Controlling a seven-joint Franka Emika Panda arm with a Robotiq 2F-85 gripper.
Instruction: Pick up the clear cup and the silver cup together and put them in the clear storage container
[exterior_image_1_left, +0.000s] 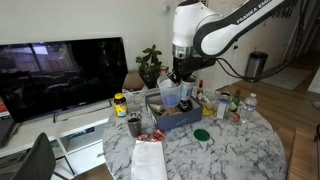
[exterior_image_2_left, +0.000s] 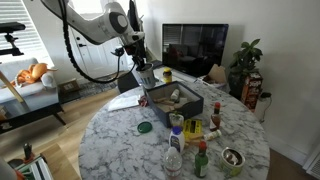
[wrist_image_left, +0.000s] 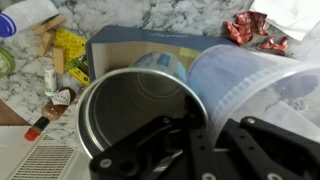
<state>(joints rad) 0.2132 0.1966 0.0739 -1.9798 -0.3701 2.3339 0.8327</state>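
Next, my gripper moves down into the end of the gray-blue storage container below it and releases the cups, since both hang above the container's sides.
My gripper (wrist_image_left: 196, 128) is shut on the touching rims of the silver cup (wrist_image_left: 120, 115) and the clear cup (wrist_image_left: 245, 75), with one finger inside each. It holds both just above the gray-blue storage container (wrist_image_left: 130, 34), which shows below the cups. In an exterior view my gripper (exterior_image_1_left: 180, 78) holds the clear cup (exterior_image_1_left: 170, 96) over the container (exterior_image_1_left: 178, 117) at the far side of the round marble table. In an exterior view the gripper (exterior_image_2_left: 140, 62) and the cups (exterior_image_2_left: 146, 76) hang over the container's end (exterior_image_2_left: 160, 97).
On the table there is a small dark cup (exterior_image_1_left: 134, 125), a green disc (exterior_image_1_left: 203, 134), a water bottle (exterior_image_1_left: 249, 104), several small bottles and snacks (exterior_image_2_left: 192, 128), a metal bowl (exterior_image_2_left: 232, 158) and a white cloth (exterior_image_1_left: 150, 160). A TV (exterior_image_1_left: 60, 70) and a plant (exterior_image_1_left: 150, 62) stand behind.
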